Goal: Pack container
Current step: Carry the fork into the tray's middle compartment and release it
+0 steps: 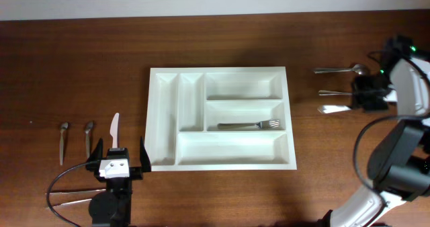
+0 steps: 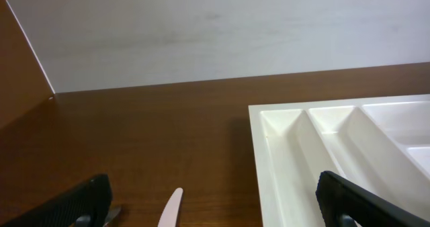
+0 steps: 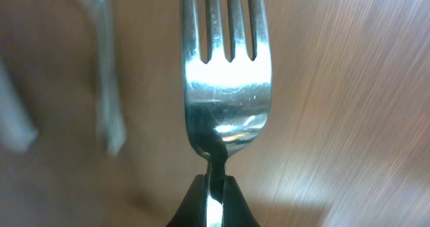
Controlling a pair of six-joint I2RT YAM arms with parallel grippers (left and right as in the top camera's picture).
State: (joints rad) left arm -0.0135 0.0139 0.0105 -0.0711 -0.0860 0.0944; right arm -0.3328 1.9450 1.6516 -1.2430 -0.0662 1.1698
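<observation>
My right gripper lifts this fork across to the left in the overhead view next. It then releases the fork in the container's middle crosswise section (image 1: 240,114), since that already holds a fork.
The white container (image 1: 228,150) lies at the table's middle, with one metal fork (image 1: 248,125) in its middle crosswise compartment. Its far left corner shows in the left wrist view. My right gripper (image 3: 213,187) is shut on the neck of another metal fork (image 3: 225,86), tines pointing away, just over the wood. From above, this gripper (image 1: 363,93) sits at the far right, over that fork (image 1: 334,92). My left gripper (image 1: 121,156) stands open left of the container, straddling a white knife (image 1: 115,127), whose tip (image 2: 172,207) shows between the fingers (image 2: 80,200).
Two blurred spoons (image 3: 107,86) lie left of the held fork. Two small spoons (image 1: 64,140) (image 1: 88,134) rest at the far left. A white wall (image 2: 215,32) backs the table.
</observation>
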